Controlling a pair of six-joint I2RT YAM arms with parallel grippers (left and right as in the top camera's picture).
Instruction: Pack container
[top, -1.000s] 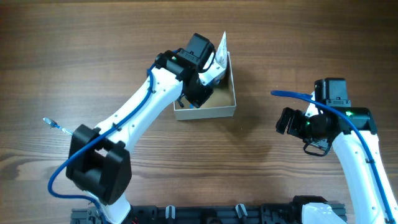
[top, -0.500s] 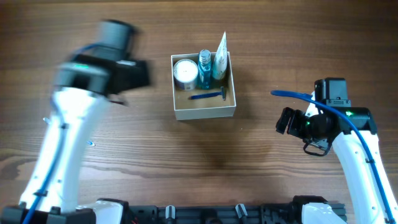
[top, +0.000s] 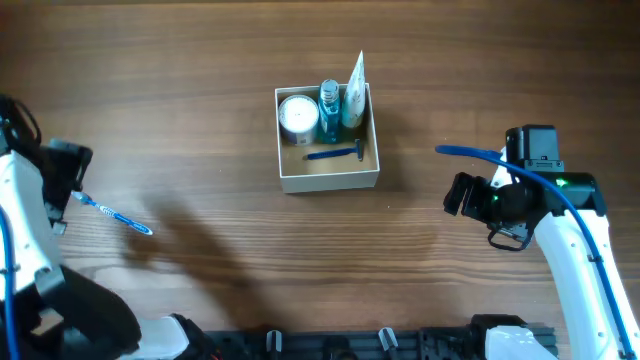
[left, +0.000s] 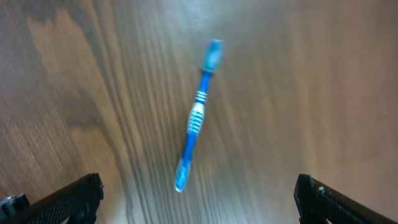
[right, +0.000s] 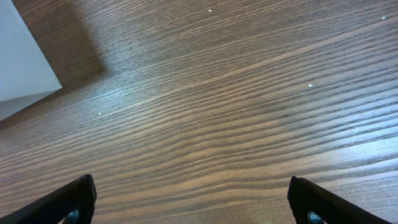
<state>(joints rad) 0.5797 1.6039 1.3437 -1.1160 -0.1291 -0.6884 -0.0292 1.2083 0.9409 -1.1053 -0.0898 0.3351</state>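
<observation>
My left gripper moves down next with a slight turn, its open fingers on either side of the toothbrush's striped handle (top: 110, 212) (left: 196, 116).
The container (top: 330, 183), a square white-walled box with a tan inside, stands mid-table. It holds a white-lidded jar (top: 298, 117), a blue bottle (top: 330, 108), a white tube (top: 352, 95) and a blue razor (top: 333, 154). A blue toothbrush (top: 112, 213) lies on the bare wood far left. My left gripper (left: 199, 194) hangs open above it, with the toothbrush (left: 195, 118) ahead of the wide-apart fingers and touching neither. My right gripper (right: 193, 200) is open over bare wood right of the container, whose white wall (right: 25, 62) shows in the right wrist view.
The left arm (top: 25, 220) runs along the table's left edge. The right arm (top: 560, 220) stands at the right with its gripper (top: 462, 193) pointing left. Brown wood lies between the toothbrush and the container.
The left arm swung from over the container to the far left and its gripper opened. The packed items now show. The right arm has not moved.
</observation>
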